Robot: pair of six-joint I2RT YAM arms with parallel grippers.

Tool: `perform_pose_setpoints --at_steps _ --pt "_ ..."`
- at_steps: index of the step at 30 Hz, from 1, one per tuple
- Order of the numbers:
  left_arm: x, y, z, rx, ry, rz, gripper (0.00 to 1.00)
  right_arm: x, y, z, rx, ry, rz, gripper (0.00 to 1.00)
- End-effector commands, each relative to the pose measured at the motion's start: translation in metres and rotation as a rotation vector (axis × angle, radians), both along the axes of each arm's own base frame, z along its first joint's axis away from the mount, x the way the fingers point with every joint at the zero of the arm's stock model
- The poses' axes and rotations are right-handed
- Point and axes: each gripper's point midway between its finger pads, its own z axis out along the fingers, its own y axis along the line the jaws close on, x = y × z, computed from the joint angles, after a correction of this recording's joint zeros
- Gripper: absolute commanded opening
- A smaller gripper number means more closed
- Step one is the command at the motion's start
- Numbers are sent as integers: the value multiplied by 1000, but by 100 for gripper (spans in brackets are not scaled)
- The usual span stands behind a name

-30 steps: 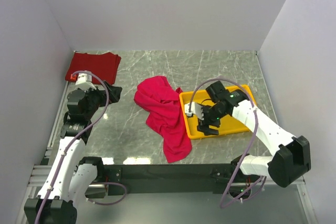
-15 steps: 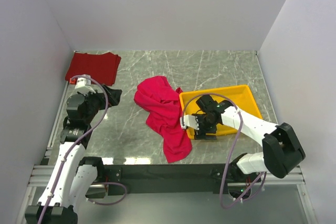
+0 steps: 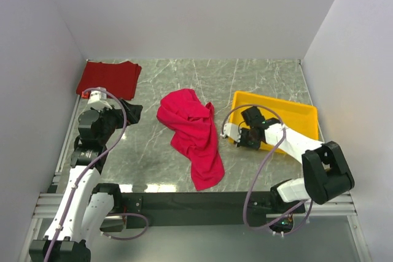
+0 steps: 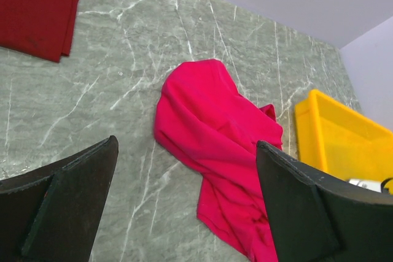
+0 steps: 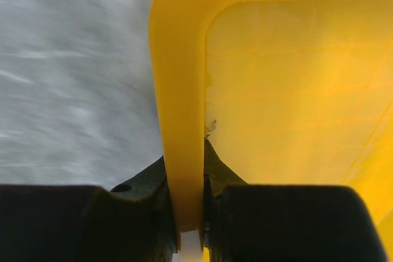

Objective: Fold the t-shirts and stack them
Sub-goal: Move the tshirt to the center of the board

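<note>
My right gripper needs to first move the tray's rim outward, turn the crooked tray straight, then open, to get the yellow tray [image 3: 288, 111] beside the far wall.
The crumpled crimson t-shirt [image 3: 187, 130] [image 4: 212, 127] lies mid-table. Folded flat at the far left corner is the maroon t-shirt [image 3: 109, 78] [image 4: 37, 4]. My left gripper [image 3: 128, 111] [image 4: 185, 145] hovers open above the table between the two shirts, holding nothing. At the right, my right gripper [image 3: 238, 135] [image 5: 184, 151] is shut on the front rim of the yellow tray [image 3: 288, 111] [image 5: 178, 78], near its left corner, one finger inside the wall and one outside. The tray stands apart from the crimson shirt.
The yellow tray [image 4: 334, 133] has nothing in it and sits skewed close to the right wall. White walls close the table on three sides. Bare marble shows between the crimson shirt and the tray.
My right gripper closed on the tray's front rim, and the tray slid right and turned, off the crimson shirt's edge. The left arm barely moved.
</note>
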Motion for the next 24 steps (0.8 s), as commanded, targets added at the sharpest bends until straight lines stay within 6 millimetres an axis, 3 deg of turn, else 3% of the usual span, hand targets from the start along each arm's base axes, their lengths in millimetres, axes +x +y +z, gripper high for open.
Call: perform_pose_setpoints --at_steps 1,2,4,5,10,11,12,13,14,16,17,18,19,24 --pt "5 -4 12 -7 -36 -25 99 65 -17 28 -27 -185 17 9" --pt "6 -5 13 -7 -38 -28 99 87 -23 42 -14 -217 8 9" --pt "9 -6 12 -4 -28 -38 99 100 -27 37 -27 -178 67 8" --pt "10 -7 14 -4 -33 -38 99 117 -23 49 -13 -207 90 8" --pt "12 -5 12 -4 -16 -27 99 154 -15 41 -14 -186 216 7" --pt "12 -5 13 -9 -16 -23 99 170 -13 49 -14 -218 221 7" --pt "11 -4 11 -12 -10 -18 99 177 -16 37 -29 -194 237 6" --pt "11 -3 11 -15 -9 -9 99 196 -16 48 -33 -228 238 6" --pt "10 -3 12 -23 -10 -5 99 205 -18 36 -38 -204 241 5" --pt "8 -2 10 -31 0 2 99 224 -27 37 -42 -219 227 5" --pt "7 -1 9 -40 7 10 99 244 -29 50 -46 -260 218 5" --pt "7 -1 10 -43 4 13 99 252 -32 40 -52 -241 219 6" --pt "6 -1 10 -45 9 17 99 266 -40 49 -60 -268 201 6" --pt "5 2 9 -65 12 40 99 293 -58 36 -108 -289 244 6"
